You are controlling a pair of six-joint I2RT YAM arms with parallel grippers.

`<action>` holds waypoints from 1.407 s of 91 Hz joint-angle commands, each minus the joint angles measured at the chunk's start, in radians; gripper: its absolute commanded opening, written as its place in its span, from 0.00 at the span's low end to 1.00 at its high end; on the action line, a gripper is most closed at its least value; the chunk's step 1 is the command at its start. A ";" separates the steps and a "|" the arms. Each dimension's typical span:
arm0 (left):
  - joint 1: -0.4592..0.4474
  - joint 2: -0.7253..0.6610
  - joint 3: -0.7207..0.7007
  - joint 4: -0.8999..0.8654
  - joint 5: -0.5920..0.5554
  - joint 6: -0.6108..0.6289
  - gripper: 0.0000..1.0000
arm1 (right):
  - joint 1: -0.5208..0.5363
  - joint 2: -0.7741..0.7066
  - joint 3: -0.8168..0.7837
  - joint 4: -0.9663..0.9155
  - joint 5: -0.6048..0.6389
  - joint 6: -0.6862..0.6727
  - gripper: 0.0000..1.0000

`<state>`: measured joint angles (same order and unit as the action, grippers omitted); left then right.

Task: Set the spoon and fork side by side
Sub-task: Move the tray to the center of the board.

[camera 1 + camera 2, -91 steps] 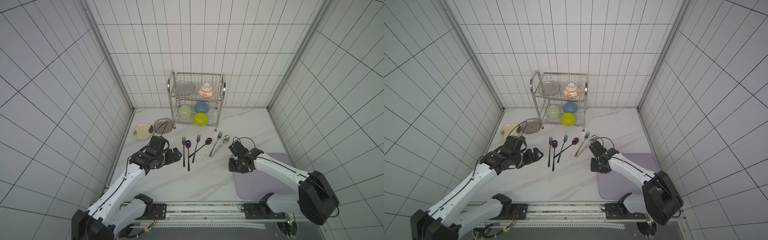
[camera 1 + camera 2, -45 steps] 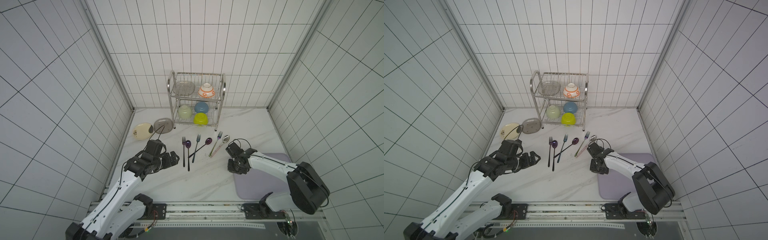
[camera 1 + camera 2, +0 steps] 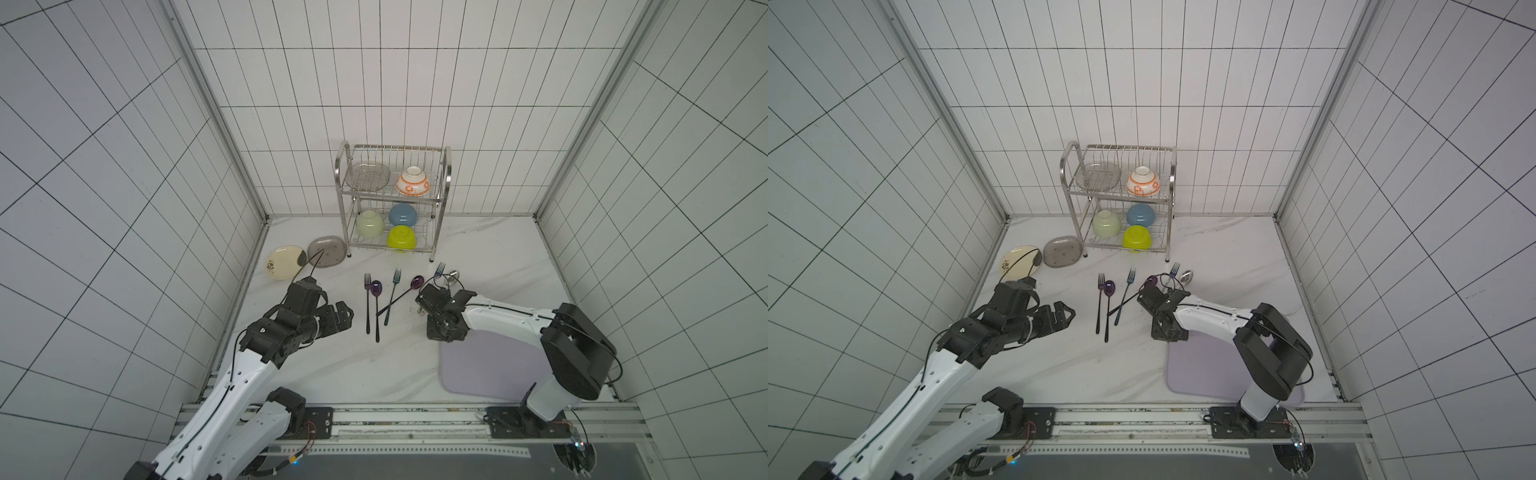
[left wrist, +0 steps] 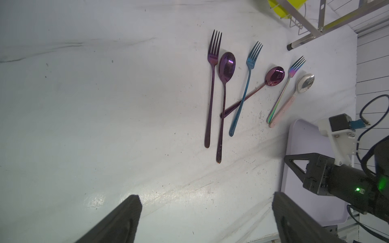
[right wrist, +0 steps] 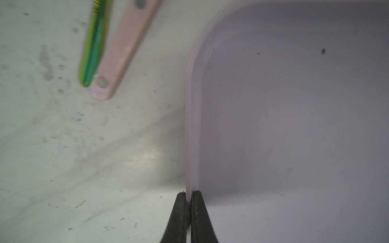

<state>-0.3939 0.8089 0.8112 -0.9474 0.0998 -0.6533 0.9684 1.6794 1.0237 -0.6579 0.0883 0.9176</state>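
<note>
I will next slide the tray's rim sideways with my right gripper and release it on the bare marble (image 3: 393, 339) beside the purple spoon's handle, since it's empty there.
Three fork-and-spoon pairs lie on the marble top. A purple fork (image 4: 211, 94) and purple spoon (image 4: 224, 94) lie parallel. A blue fork (image 4: 244, 92) crosses the handle of a maroon spoon (image 4: 274, 76). A rainbow fork (image 4: 282, 94) lies against a pink-handled spoon (image 4: 305, 83). My left gripper (image 3: 343, 318) hovers open and empty, left of the purple pair. My right gripper (image 5: 188, 192) is shut on the rim of the lavender tray (image 5: 192, 126), near its corner, just short of the pink handle (image 5: 124, 48).
A steel dish rack (image 3: 392, 199) with several bowls stands at the back. A cream plate (image 3: 284, 261) and a grey plate (image 3: 328, 251) lie at the back left. The lavender tray (image 3: 490, 365) fills the near right. Tiled walls enclose the table.
The right gripper has pulled the tray left, its jaws closed on the rim. The left arm has shifted slightly and stays open.
</note>
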 commanded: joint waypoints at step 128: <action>-0.122 0.322 0.036 0.132 0.136 -0.015 0.98 | -1.119 -0.450 -0.238 -0.148 -0.378 -0.556 0.99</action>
<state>-0.4946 1.0962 0.8112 -0.8558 0.2325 -0.6655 -0.0051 1.1835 0.8112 -0.7803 -0.1593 0.5316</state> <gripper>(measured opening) 0.980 0.994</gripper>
